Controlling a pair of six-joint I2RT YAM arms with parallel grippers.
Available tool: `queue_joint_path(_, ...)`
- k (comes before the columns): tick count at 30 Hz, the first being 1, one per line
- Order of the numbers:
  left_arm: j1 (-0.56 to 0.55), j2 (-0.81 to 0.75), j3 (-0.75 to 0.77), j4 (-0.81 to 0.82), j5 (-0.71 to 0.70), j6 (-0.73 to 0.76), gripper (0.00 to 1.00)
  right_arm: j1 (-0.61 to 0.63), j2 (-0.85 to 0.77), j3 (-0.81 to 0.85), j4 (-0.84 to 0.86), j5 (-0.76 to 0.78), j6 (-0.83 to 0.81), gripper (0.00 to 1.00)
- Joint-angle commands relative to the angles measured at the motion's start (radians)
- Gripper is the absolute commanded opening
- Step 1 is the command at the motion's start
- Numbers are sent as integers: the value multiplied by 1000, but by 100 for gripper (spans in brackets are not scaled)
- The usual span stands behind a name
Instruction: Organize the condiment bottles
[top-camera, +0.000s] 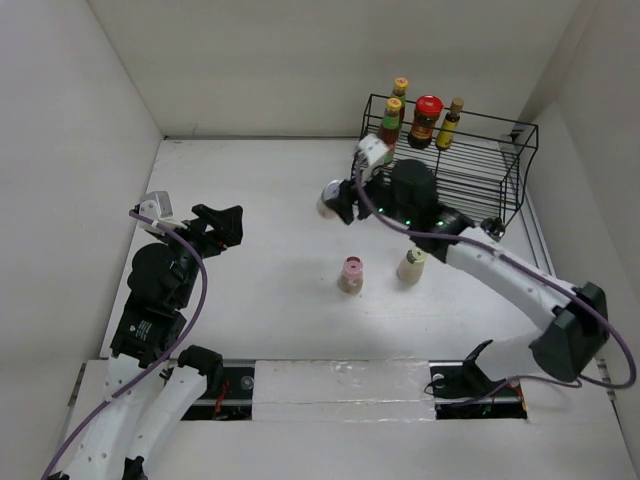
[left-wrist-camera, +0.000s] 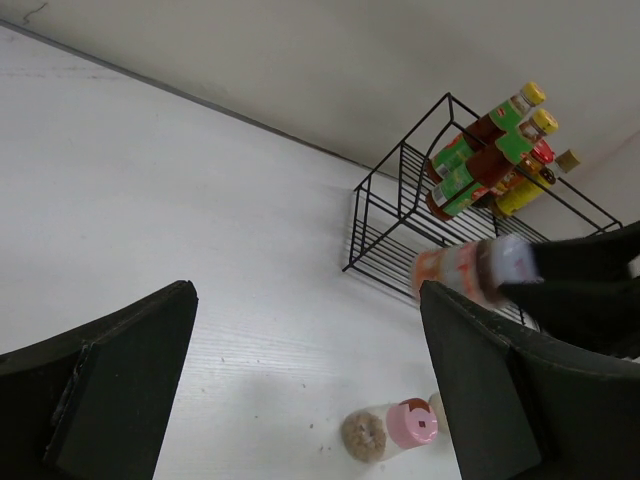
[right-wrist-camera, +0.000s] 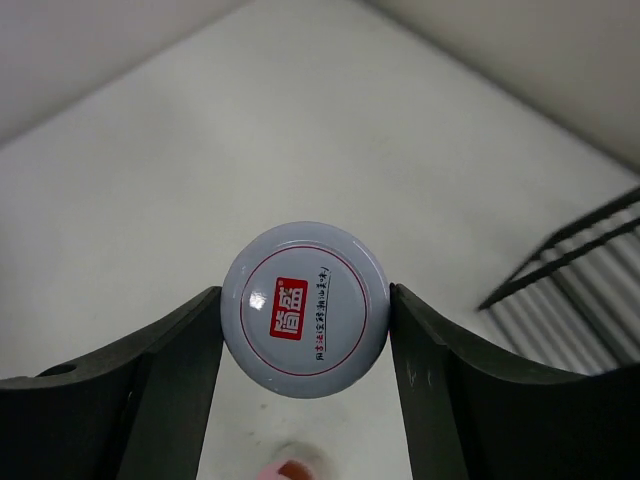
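Note:
My right gripper moves over the shelf before the red-lidded jar (top-camera: 426, 120) next and releases, since that spot lies to the gripper's right in the top view.
My right gripper (top-camera: 335, 203) is shut on the silver-lidded jar (right-wrist-camera: 305, 310), its fingers pressed on both sides of the lid. It holds the jar left of the black wire rack (top-camera: 500, 165). The jar also shows in the left wrist view (left-wrist-camera: 470, 270). A pink-capped beige bottle (top-camera: 351, 274) and a cream-capped one (top-camera: 411, 265) stand on the table below it. In the rack stand two yellow-capped sauce bottles (top-camera: 391, 120), a red-lidded jar (top-camera: 426, 120) and a yellowish bottle (top-camera: 450, 124). My left gripper (top-camera: 225, 225) is open and empty at the left.
The rack stands in the far right corner against the white walls (top-camera: 300, 60). The pink-capped bottle (left-wrist-camera: 392, 430) lies between my left fingers' line of sight and the rack (left-wrist-camera: 400, 215). The rack's edge shows at the right of the right wrist view (right-wrist-camera: 580, 255).

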Motion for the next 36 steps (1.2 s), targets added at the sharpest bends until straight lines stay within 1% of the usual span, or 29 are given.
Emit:
queue_joint_path(1, 3, -6, -7, 38, 2, 16, 89, -140, -119, 28, 146, 14, -6, 46)
queue_joint_path(4, 3, -6, -7, 38, 11, 16, 89, -230, -164, 15, 146, 11, -6, 46)
queue_joint_path(5, 3, -6, -7, 38, 11, 16, 89, -287, -164, 15, 146, 11, -6, 46)
queue_joint_path(7, 3, -6, -7, 38, 11, 16, 89, -348, -164, 29, 146, 11, -6, 46)
queue_joint_path(8, 3, 3, -7, 38, 11, 16, 89, -409, -146, 38, 146, -10, -6, 46)
queue_joint_path(11, 3, 3, -7, 38, 20, 16, 89, -484, -77, 93, 135, -20, -6, 46)
queue_joint_path(12, 3, 3, -7, 38, 20, 16, 89, -528, -58, 107, 135, -52, -6, 46)
queue_joint_path(15, 3, 3, -7, 38, 20, 16, 89, -582, 11, 166, 126, -84, 4, 46)
queue_joint_path(22, 3, 3, -7, 38, 20, 16, 89, -603, 115, 224, 126, -84, 4, 46)
queue_joint_path(27, 3, 3, -7, 38, 20, 16, 89, -603, 193, 215, 126, -84, 4, 46)
queue_joint_path(29, 3, 3, -7, 38, 20, 16, 89, -593, 204, 215, 126, -84, 16, 50)
queue_joint_path(31, 3, 3, -7, 38, 20, 16, 89, -593, 216, 215, 126, -84, 25, 65)
queue_joint_path(32, 3, -6, -7, 38, 20, 16, 89, -593, 197, 204, 126, -69, 34, 78)
queue_joint_path(34, 3, -6, -7, 38, 20, 16, 89, -593, 168, 195, 126, -43, 34, 87)
queue_joint_path(36, 3, -6, -7, 38, 29, 16, 89, -584, 123, 173, 126, -3, 44, 93)
